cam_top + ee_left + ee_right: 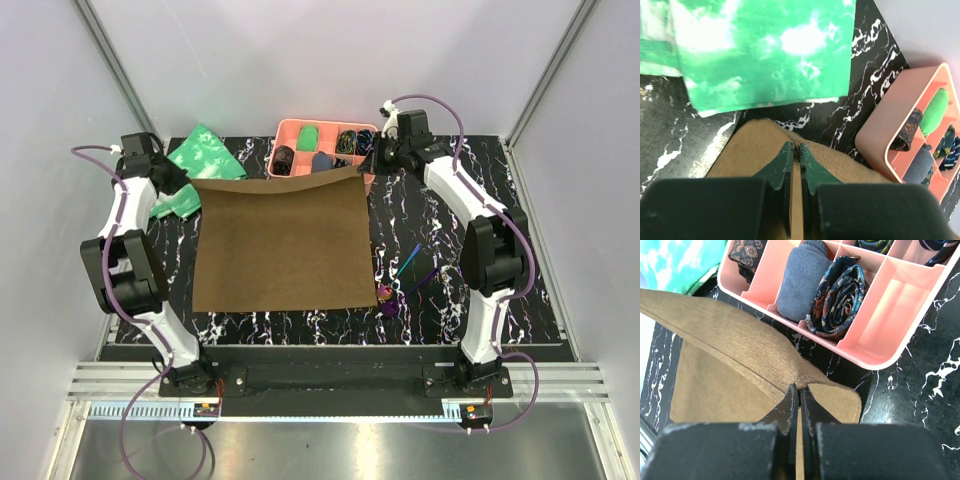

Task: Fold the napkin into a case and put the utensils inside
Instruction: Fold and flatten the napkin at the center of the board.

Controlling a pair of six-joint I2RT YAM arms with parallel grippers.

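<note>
The cloth is still unfolded, so I'll carry the pinched corner in my left gripper back and down onto the napkin's near corner [197, 308] on its own side and release.
The plain brown napkin [278, 243] lies spread on the black marbled table, its far edge lifted. My left gripper [183, 183] is shut on the napkin's far left corner [805, 150]; its fingers [780, 165] pinch the cloth. My right gripper [372, 160] is shut on the far right corner [807, 382], held above the table near the pink tray. The utensils [402, 278], with purple, blue and teal stems and a pink-red end, lie on the table right of the napkin's near right corner.
The pink compartment tray [292, 126] with rolled cloths stands at the back centre; it also shows in the right wrist view [875, 357] and in the left wrist view [890, 125]. Green white-mottled cloths [195, 160] lie at the back left, close to my left gripper.
</note>
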